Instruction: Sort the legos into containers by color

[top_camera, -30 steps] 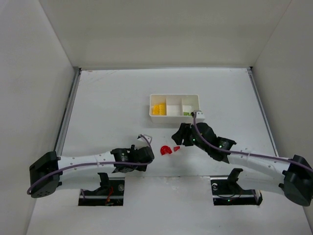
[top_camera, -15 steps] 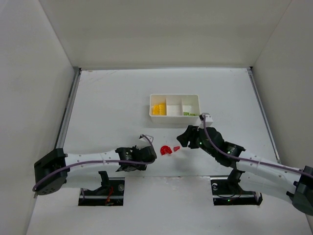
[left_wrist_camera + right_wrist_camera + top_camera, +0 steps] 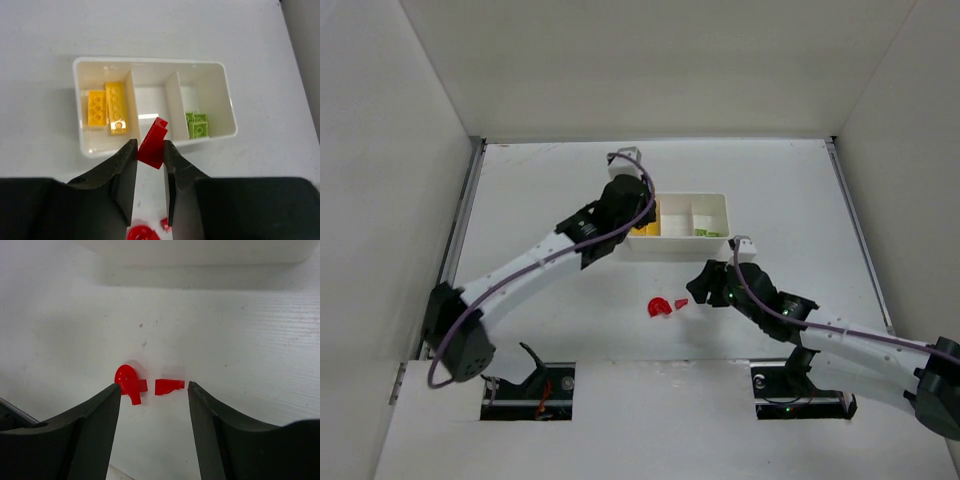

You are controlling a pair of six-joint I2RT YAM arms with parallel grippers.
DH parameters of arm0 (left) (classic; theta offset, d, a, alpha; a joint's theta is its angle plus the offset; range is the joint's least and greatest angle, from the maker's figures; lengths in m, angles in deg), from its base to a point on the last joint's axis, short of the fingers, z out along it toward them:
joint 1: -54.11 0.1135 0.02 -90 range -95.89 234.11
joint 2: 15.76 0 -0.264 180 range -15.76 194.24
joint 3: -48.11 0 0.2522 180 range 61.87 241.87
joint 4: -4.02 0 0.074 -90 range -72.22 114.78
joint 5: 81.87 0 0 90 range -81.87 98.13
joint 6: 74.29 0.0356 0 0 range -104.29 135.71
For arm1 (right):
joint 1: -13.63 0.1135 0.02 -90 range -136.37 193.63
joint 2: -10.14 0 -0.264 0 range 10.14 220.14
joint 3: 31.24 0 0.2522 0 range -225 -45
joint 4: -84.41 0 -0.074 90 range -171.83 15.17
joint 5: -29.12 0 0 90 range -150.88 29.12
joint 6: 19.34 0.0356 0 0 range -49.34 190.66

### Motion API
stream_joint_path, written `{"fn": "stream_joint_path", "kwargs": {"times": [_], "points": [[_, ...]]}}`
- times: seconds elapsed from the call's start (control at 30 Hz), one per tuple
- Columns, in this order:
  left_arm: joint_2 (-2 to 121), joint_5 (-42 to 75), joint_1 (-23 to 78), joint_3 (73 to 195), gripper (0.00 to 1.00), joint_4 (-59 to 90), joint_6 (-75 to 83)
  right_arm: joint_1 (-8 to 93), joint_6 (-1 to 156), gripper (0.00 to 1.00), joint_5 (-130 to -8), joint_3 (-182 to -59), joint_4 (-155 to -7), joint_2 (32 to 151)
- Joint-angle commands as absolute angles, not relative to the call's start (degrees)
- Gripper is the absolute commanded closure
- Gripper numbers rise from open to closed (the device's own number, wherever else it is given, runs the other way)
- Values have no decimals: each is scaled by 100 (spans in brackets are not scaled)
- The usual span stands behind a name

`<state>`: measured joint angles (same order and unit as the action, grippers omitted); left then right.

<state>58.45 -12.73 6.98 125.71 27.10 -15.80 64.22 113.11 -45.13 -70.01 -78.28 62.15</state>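
The empty middle section of the tray is to the right in the top view. My left gripper will move over it next, then go down to free the red wedge.
The white tray (image 3: 677,197) has three compartments. Yellow legos (image 3: 107,107) lie in its left one, green legos (image 3: 197,125) in its right one, and the middle one holds nothing. My left gripper (image 3: 620,198) hangs above the tray's near-left wall (image 3: 150,61) and is shut (image 3: 150,152) on a red wedge (image 3: 153,144). A red half-disc (image 3: 659,307) and a second red wedge (image 3: 681,302) lie on the table in front of the tray. My right gripper (image 3: 704,284) is open and low just right of them. In the right wrist view (image 3: 154,390) the half-disc (image 3: 129,381) and wedge (image 3: 167,386) lie just ahead of its fingertips.
White walls enclose the table on three sides, with a metal rail (image 3: 460,220) along the left. Two black mounts (image 3: 532,383) (image 3: 800,385) sit at the near edge. The tray's near wall (image 3: 200,252) shows blurred at the top of the right wrist view.
My left gripper left the spot beside the half-disc and swung up and away to the tray, carrying a red wedge. My right gripper backed off slightly toward the near right.
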Motion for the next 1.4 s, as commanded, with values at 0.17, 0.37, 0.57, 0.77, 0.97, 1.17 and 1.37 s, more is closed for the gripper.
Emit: {"fn": "stream_joint_path", "kwargs": {"times": [0.17,0.37,0.57,0.77,0.97,1.17,1.37], "points": [[8547,-338,1144,14667,86,2278,-1039,6421,11451,39,-4216,-6934,-7832,6077],[9269,-355,1101,15134,83,2349,-1040,6220,11469,39,-4163,-6969,-7665,6076],[9507,-391,1065,15170,72,2305,-1039,6263,11434,38,-4101,-7189,-7673,6630],[9165,-277,1065,15073,58,2156,-1004,6649,11487,35,-4057,-7285,-7919,6894],[8068,-180,1048,14364,55,1735,-1118,7352,11338,36,-3961,-7733,-8016,7411],[6373,-276,1135,12502,54,1137,-1504,7608,11320,37,-3934,-8024,-8042,8159],[4903,-365,1381,10997,53,1346,-1839,7617,11276,41,-4013,-8252,-8025,8651]]}}
